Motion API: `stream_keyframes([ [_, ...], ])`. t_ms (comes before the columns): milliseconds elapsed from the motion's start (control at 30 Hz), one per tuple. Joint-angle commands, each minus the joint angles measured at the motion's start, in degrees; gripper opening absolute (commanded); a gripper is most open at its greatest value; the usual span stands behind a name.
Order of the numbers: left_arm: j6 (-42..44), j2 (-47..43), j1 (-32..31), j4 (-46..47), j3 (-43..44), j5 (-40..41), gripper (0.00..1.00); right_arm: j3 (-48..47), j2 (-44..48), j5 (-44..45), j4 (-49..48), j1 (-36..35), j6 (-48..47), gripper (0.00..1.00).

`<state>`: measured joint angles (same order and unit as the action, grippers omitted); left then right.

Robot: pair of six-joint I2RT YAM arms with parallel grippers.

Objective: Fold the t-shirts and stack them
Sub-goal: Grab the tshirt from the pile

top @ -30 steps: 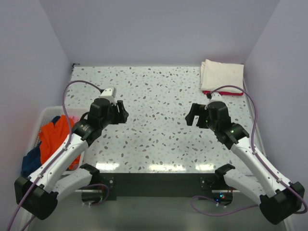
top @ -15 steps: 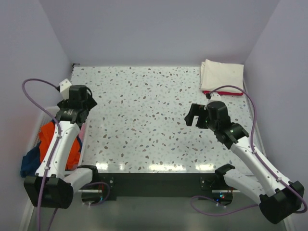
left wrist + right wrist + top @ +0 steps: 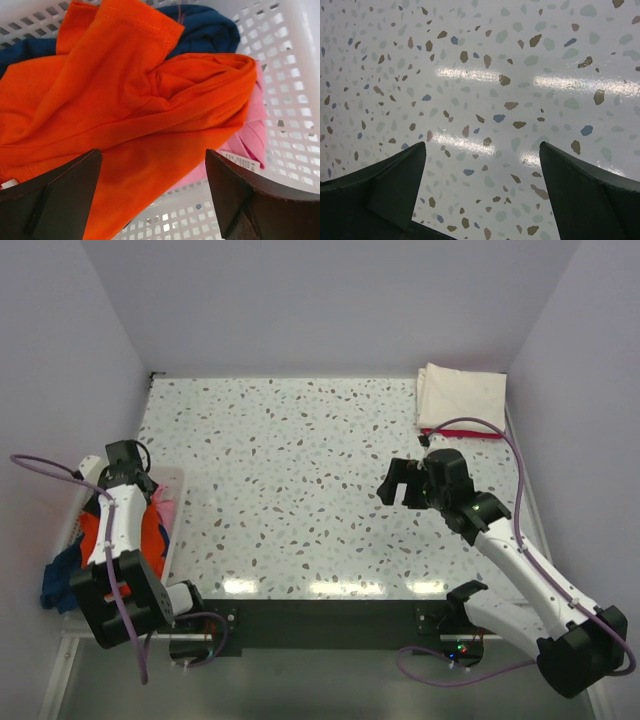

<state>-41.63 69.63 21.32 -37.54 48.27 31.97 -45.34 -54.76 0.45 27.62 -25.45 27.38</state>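
Note:
The orange shirt is on top in the basket [image 3: 280, 60], so my left gripper will next go down onto the orange shirt's edge [image 3: 210, 146] beside the pink shirt's white tag.
A crumpled orange t-shirt [image 3: 125, 100] lies in the white slatted basket [image 3: 280, 60] on top of a navy blue one [image 3: 205, 30] and a pink one [image 3: 245, 140]. In the top view the orange shirt [image 3: 92, 535] and the navy one [image 3: 58, 580] show in the basket at the left edge. My left gripper [image 3: 152, 175] hangs open over the orange shirt, holding nothing. A folded cream-white shirt [image 3: 460, 398] lies on a red one [image 3: 470, 433] at the far right corner. My right gripper [image 3: 398, 480] is open and empty above the bare table.
The basket [image 3: 170, 485] stands on the table, at its left edge. The speckled table top [image 3: 300, 470] runs between the arms. Lilac walls close in the back and both sides.
My left arm has swung from the table's left middle out and back over the basket, its gripper now above the orange shirt. The right arm has barely moved.

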Motion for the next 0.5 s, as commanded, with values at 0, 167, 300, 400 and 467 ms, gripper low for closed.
stream_keyframes([
  [0,-2.7,3.2,2.1,2.3,0.2,-1.4,0.89,0.2,0.4,-2.3,-1.2,0.1,-0.4,0.99],
  [167,-2.8,6.2,3.2,4.0,-0.5,-4.6,0.77,0.4,1.4,-2.2,-0.6,0.1,-0.7,0.99],
  [300,-3.0,7.5,3.6,4.0,-0.5,-6.0,0.58,0.6,1.9,-2.1,-0.5,0.1,-0.7,0.99],
  [400,-2.3,6.2,3.6,3.8,-0.5,-6.9,0.35,0.6,1.9,-2.1,-0.4,0.1,-0.8,0.99],
  [467,-1.6,3.8,3.6,3.4,-0.4,-7.5,0.17,0.6,1.9,-2.1,-0.5,0.1,-0.7,0.99],
])
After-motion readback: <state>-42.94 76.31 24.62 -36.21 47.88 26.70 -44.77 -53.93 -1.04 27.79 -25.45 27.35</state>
